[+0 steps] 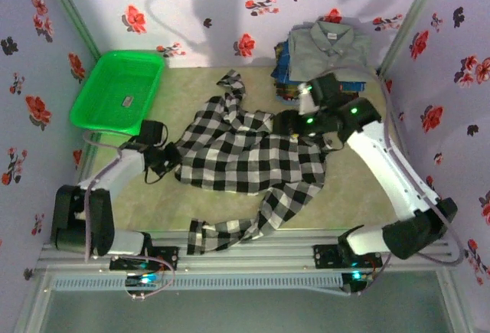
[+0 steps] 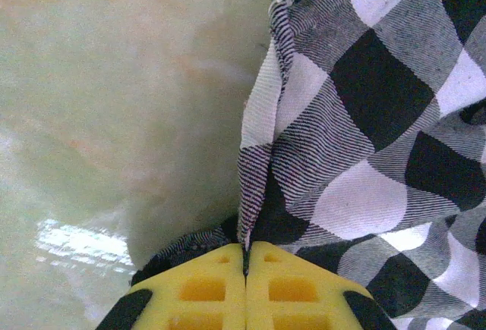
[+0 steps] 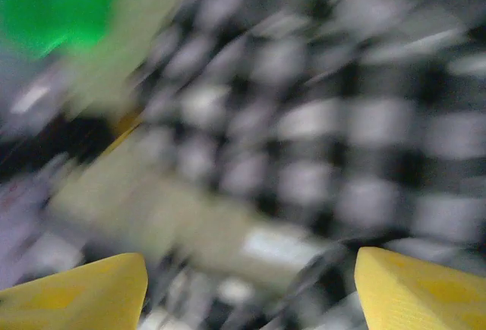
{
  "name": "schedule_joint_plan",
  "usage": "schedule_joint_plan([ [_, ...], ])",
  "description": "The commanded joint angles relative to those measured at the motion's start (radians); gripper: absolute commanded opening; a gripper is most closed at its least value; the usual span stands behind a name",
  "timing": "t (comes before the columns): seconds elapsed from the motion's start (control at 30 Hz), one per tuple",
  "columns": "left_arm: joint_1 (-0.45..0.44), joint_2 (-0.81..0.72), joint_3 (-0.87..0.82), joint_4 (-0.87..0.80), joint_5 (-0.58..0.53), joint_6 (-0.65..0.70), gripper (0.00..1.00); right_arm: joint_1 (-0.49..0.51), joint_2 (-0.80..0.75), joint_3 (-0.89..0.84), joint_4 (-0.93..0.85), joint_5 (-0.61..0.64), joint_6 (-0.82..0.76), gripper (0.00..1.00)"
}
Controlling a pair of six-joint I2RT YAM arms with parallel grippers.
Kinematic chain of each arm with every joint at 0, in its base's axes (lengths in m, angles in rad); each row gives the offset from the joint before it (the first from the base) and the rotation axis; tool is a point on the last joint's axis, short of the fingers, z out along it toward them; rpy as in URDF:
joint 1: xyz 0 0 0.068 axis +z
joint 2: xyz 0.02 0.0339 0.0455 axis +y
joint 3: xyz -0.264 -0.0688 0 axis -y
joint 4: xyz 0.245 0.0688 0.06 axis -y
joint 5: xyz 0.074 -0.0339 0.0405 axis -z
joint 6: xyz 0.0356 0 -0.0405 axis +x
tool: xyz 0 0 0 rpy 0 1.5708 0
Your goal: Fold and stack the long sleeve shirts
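Observation:
The rumpled cloth needs smoothing, so the left gripper will next pull the fold away from the shirt's middle and then let go of the fold.
A black-and-white checked long sleeve shirt (image 1: 245, 153) lies spread and rumpled in the middle of the table, one sleeve trailing to the front edge. My left gripper (image 1: 170, 161) is at its left edge. In the left wrist view the yellow fingers (image 2: 205, 288) are pressed together, and my left gripper (image 2: 245, 253) is shut on a fold of the checked cloth (image 2: 364, 117). My right gripper (image 1: 295, 122) hovers over the shirt's right shoulder area. In the blurred right wrist view it (image 3: 247, 292) stands open, nothing between its fingers, checked cloth (image 3: 342, 117) below. Folded shirts (image 1: 325, 50) are stacked at the back right, a grey one on top.
A green plastic basket (image 1: 119, 88) stands at the back left, also seen as a green blur (image 3: 53, 4) in the right wrist view. Flowered walls close in the table on three sides. Bare tabletop (image 1: 360, 187) shows to the right of the shirt.

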Motion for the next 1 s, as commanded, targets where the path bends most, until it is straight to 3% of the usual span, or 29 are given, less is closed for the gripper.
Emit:
schedule_joint_plan([
  [0.0, 0.021, -0.073, -0.084, -0.043, -0.013, 0.021, 0.07, -0.102, 0.093, -0.014, -0.057, 0.422, -0.124, 0.75],
  [0.1, 0.041, -0.115, -0.136, -0.038, -0.008, 0.014, 0.07, -0.183, 0.248, -0.013, 0.030, 0.556, -0.201, 0.74],
  [0.2, 0.050, -0.127, -0.156, -0.012, 0.011, 0.016, 0.08, -0.244, 0.354, -0.012, 0.148, 0.492, -0.263, 0.73],
  [0.4, 0.051, -0.068, -0.119, 0.014, 0.026, 0.041, 0.08, -0.246, 0.534, 0.048, 0.266, 0.370, -0.386, 0.72],
  [0.6, 0.073, -0.031, -0.111, 0.011, 0.026, 0.058, 0.08, -0.246, 0.614, 0.057, 0.315, 0.217, -0.353, 0.69],
  [0.77, 0.097, -0.034, -0.124, 0.007, 0.029, 0.069, 0.08, -0.243, 0.638, 0.051, 0.363, 0.165, -0.326, 0.68],
  [0.87, 0.104, -0.030, -0.122, 0.007, 0.032, 0.081, 0.08, -0.241, 0.690, 0.095, 0.354, 0.112, -0.319, 0.63],
  [0.9, 0.107, -0.027, -0.119, 0.007, 0.033, 0.084, 0.08, -0.237, 0.706, 0.109, 0.358, 0.099, -0.320, 0.58],
  [0.97, 0.116, -0.016, -0.112, 0.005, 0.036, 0.090, 0.08, -0.233, 0.721, 0.131, 0.369, 0.085, -0.301, 0.37],
])
